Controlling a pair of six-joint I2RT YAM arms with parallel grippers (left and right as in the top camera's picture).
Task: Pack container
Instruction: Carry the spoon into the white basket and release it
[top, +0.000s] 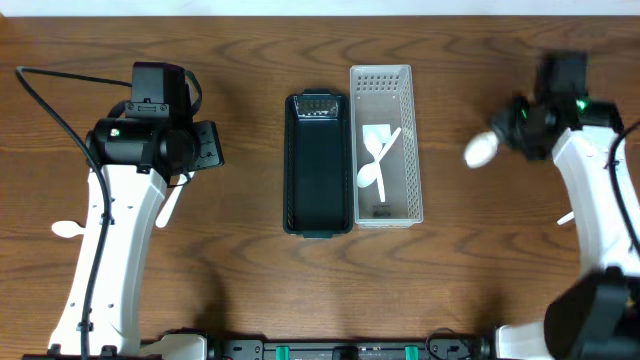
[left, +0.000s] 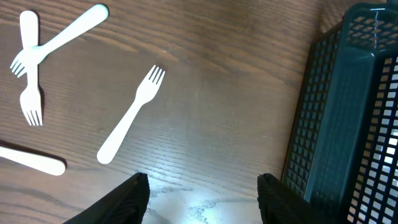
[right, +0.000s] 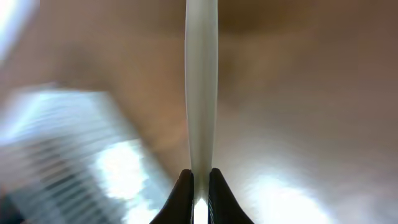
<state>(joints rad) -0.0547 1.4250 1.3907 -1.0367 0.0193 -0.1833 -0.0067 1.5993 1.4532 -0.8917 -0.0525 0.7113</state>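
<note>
I will bring my right gripper over the white basket (top: 412, 120), turn the held spoon lengthwise and go down to open, because white spoons already lie in it.
My right gripper (top: 512, 128) is shut on a white spoon (top: 480, 150) and holds it above the table, to the right of the white basket (top: 412, 120). In the right wrist view the jaws (right: 200, 177) pinch the spoon's handle (right: 201, 87); the view is blurred. The white basket holds white spoons (top: 375, 160). A black basket (top: 296, 170) stands beside it on the left. My left gripper (top: 205, 150) is open and empty, left of the black basket (left: 348, 106). In the left wrist view (left: 202, 190) a white fork (left: 130, 115) lies ahead of it on the wood.
Two crossed white forks (left: 31, 62) and a white handle (left: 34, 160) lie further left. A white utensil (top: 68, 228) lies at the left edge of the table and another (top: 170, 205) by the left arm. A white piece (top: 566, 217) lies by the right arm.
</note>
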